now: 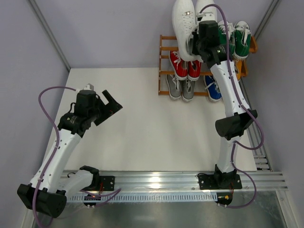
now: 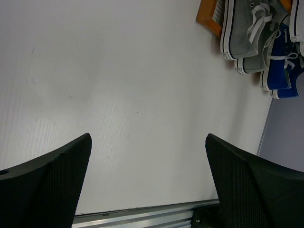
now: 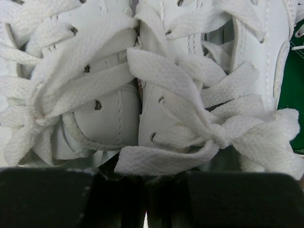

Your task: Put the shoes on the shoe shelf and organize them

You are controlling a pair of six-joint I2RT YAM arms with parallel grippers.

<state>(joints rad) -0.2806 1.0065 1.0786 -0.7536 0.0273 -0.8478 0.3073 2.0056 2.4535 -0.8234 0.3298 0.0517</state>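
Note:
My right gripper lowers toward the top level's open end (image 1: pixel 170 48) next and releases the white shoes. The reason is that the green shoes take only one end of the shoe shelf's top level.
My right gripper (image 1: pixel 199 42) is shut on the pair of white shoes (image 1: pixel 183 23) and holds it over the left end of the shoe shelf's (image 1: pixel 164 71) top tier. In the right wrist view its fingers (image 3: pixel 142 199) pinch the adjoining inner sides of the two white shoes (image 3: pixel 190 99). Green shoes (image 1: pixel 240 40) sit at the top right, red shoes (image 1: pixel 185 66) in the middle tier, grey shoes (image 1: pixel 180 86) and two blue shoes (image 1: pixel 212 89) at the bottom. My left gripper (image 1: pixel 111 105) is open and empty over the table, its gap (image 2: pixel 148 156) showing bare table.
The left wrist view shows the shelf's corner (image 2: pixel 209 16), grey shoes (image 2: pixel 247 33) and two blue shoes (image 2: pixel 282 71) at the upper right. A metal rail (image 1: pixel 166 180) runs along the table's near edge. Walls close in behind and right of the shelf.

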